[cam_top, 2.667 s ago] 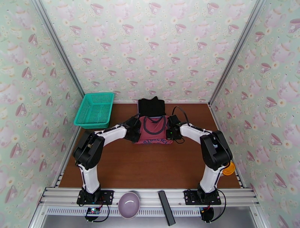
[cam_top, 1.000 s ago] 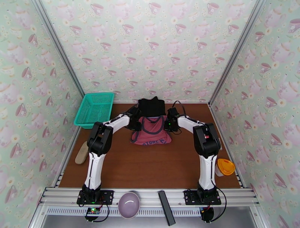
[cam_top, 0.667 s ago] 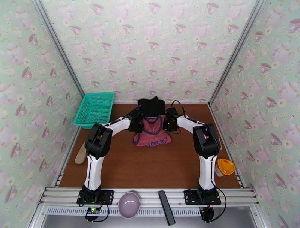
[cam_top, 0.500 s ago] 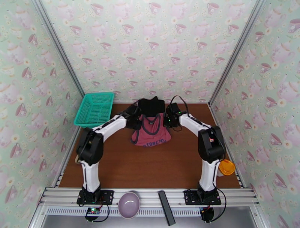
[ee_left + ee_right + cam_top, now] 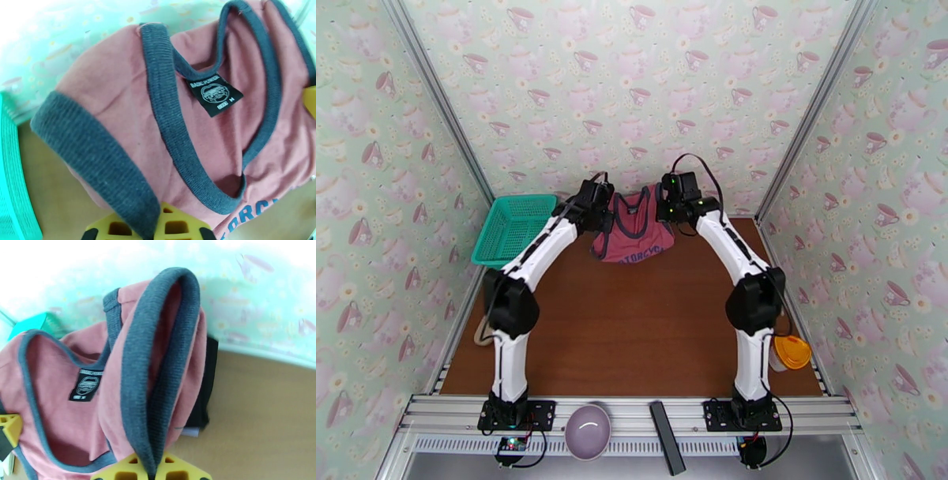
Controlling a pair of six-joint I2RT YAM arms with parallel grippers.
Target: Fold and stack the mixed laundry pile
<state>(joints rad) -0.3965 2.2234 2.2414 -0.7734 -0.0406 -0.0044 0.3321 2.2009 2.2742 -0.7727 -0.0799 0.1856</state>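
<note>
My left gripper lowers the top's strap toward the folded black garment point(image 5: 205, 390) below it, under the hanging top, next and releases, as the top hangs spread.
The dusty-red sleeveless top point(image 5: 633, 230) hangs spread in the air at the back of the table, its navy lettering at the lower hem. My left gripper point(image 5: 602, 218) is shut on its left shoulder strap and my right gripper point(image 5: 664, 209) on its right strap. In the left wrist view the navy-trimmed strap runs down into the gripper point(image 5: 156, 222), and the neck label point(image 5: 214, 93) shows. In the right wrist view the gripper point(image 5: 150, 465) pinches the doubled strap. The folded black garment point(image 5: 205, 390) lies on the table behind the top. The lavender cloth is almost hidden.
A teal mesh basket point(image 5: 515, 229) stands at the back left, close to the left arm. An orange-lidded container point(image 5: 792, 351) sits at the right edge and a tan object point(image 5: 483, 331) at the left edge. A purple bowl point(image 5: 588, 430) and a black bar point(image 5: 666, 436) rest on the front rail.
Both arms have lifted the red top off the table and carried it up and back toward the rear wall; it now hangs in front of the black garment.
</note>
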